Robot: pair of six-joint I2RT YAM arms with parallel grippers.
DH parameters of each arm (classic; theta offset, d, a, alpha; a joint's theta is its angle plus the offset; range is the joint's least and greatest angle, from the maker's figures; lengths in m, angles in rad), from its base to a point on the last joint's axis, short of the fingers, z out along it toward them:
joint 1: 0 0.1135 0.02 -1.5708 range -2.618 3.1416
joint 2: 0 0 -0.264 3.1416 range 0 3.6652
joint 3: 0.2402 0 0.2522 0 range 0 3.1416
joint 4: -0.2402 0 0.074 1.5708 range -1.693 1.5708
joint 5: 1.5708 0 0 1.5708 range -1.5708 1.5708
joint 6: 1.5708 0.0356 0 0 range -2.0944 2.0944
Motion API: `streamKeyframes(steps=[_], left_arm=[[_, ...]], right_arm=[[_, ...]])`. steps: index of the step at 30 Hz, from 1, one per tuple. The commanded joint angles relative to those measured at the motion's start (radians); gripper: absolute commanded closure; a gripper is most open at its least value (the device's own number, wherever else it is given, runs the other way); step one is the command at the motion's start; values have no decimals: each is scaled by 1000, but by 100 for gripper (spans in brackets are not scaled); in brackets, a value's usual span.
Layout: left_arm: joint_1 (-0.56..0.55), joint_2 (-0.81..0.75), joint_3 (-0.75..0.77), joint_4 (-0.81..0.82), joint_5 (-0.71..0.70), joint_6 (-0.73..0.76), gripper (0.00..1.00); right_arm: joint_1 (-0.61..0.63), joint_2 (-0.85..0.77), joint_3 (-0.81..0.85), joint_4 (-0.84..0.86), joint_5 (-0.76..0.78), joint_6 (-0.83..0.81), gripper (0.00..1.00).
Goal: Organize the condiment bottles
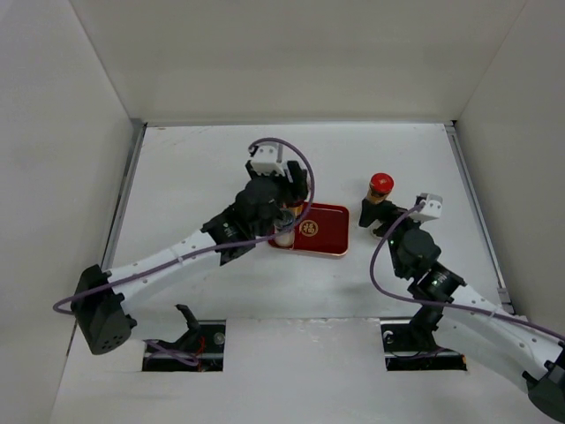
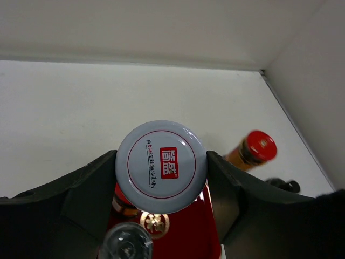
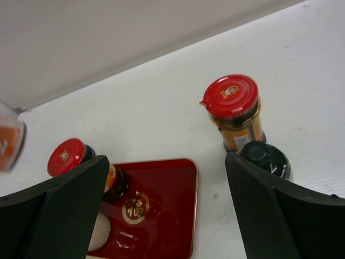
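Note:
The left gripper moves to the right in the top view and down onto the bare bottom of the red tray next, beside the gold emblem and clear of the other jars.
My left gripper (image 2: 160,168) is shut on a condiment bottle with a pale white-lilac cap (image 2: 161,156), held over the far left part of the flat red tray (image 2: 183,237). In the top view the left gripper (image 1: 284,210) hides that jar. On the tray stand a red-capped jar (image 3: 67,156) and a silver-capped jar (image 2: 126,245) with white contents (image 1: 284,237). On the table to the right of the tray stand another red-capped jar (image 1: 381,184) (image 3: 233,105) and a black-capped jar (image 3: 264,156). My right gripper (image 3: 167,162) (image 1: 376,217) is open, its right finger next to the black-capped jar.
White walls enclose the table on three sides, with metal rails (image 1: 124,194) along the left and right edges. A clear jar body with orange contents (image 3: 8,140) shows at the left edge of the right wrist view. Bare red tray floor (image 3: 167,189) lies right of the gold emblem.

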Motion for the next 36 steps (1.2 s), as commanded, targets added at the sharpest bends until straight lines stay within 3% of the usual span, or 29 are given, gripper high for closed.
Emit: streamKeyframes(steps=[1, 3, 7, 10, 25, 31, 36], left_arm=[[-102, 22, 35, 119, -23, 25, 65], [-158, 50, 11, 151, -31, 28, 65], [-216, 131, -24, 222, -55, 36, 65], [-227, 189, -44, 272, -60, 40, 65], [-232, 422, -112, 440, -104, 60, 64], [-235, 452, -129, 449, -127, 62, 59], [-247, 452, -143, 446, -159, 62, 44]], right_arm=[[-24, -43, 3, -6, 78, 24, 8], [-33, -56, 6, -35, 80, 32, 21], [-61, -53, 9, -63, 72, 66, 56], [-66, -50, 15, -78, 60, 75, 60], [-89, -55, 5, -66, 20, 84, 43], [-99, -59, 2, -69, 22, 86, 14], [-116, -27, 14, -101, 40, 93, 0]])
